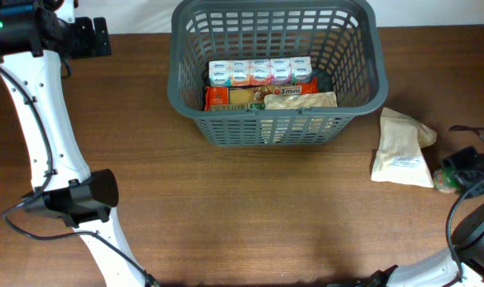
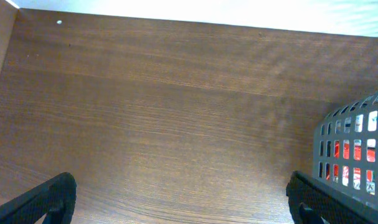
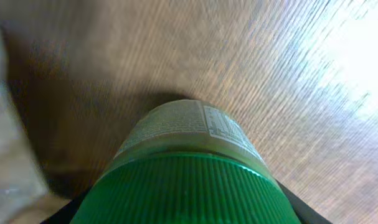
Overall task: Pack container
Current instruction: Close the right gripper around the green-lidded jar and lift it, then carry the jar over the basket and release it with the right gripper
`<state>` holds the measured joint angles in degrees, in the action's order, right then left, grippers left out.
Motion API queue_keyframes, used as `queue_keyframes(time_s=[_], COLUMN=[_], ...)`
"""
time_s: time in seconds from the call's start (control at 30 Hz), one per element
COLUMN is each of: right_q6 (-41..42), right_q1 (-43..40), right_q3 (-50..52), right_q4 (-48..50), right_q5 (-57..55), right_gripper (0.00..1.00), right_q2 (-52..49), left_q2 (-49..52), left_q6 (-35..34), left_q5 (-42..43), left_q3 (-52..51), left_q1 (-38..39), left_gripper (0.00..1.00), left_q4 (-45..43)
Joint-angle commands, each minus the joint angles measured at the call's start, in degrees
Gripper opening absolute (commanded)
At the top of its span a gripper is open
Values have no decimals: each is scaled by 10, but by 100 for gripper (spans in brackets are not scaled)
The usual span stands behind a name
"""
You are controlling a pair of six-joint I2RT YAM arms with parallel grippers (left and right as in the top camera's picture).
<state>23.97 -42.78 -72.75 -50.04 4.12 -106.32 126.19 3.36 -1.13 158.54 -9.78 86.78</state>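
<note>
I will raise my right gripper, move outward over the basket's rim, then lower and release the jar onto the beige pouch inside, since the basket's sides enclose its contents.
The dark grey basket [image 1: 358,102] stands at the back middle of the table. It holds a row of small cartons [image 1: 260,72], a red packet [image 1: 230,97] and a beige pouch [image 1: 301,100]. My right gripper [image 1: 463,166] is at the right edge, its fingers on both sides of a jar with a green ribbed lid [image 3: 189,180], which also shows in the overhead view [image 1: 445,180]. In the right wrist view the gripper [image 3: 182,214] is mostly hidden by the lid. My left gripper [image 1: 90,37] is open and empty at the far left back; in its wrist view [image 2: 182,199] the basket's corner [image 2: 357,155] shows.
A beige paper pouch [image 1: 401,147] lies on the table right of the basket, just left of the jar; its edge shows in the right wrist view [image 3: 5,143]. The white left arm [image 1: 42,119] runs along the table's left side.
</note>
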Motion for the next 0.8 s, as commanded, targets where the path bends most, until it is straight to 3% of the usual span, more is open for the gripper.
queue_keyframes(time_s=[0.0,0.23,0.4,0.5,0.57,0.77], right_q6=[3,-40,-102,-137,-156,-198], right_q1=[6,86,195,273,325,469], right_q3=[-89,-258,-352,-378,-382,-380], right_q4=[-34,-134,-149,-138,-124,-103], right_q5=[9,94,114,113,113,113], right_gripper=[42,34,19,14,4,4], right_q2=[51,132,192,221,234,223], left_q2=[2,2,2,2,2,2], left_q6=[-8,-8,-8,-8,-8,-8], left_q5=[-6,-6,-6,-6,-6,-6], left_q3=[-3,-3,-3,-3,-3,-3], left_q1=[-2,-2,-2,-2,-2,-2], left_gripper=[99,99,99,99,99,99], left_q4=[-1,-1,-1,-1,-1,-1])
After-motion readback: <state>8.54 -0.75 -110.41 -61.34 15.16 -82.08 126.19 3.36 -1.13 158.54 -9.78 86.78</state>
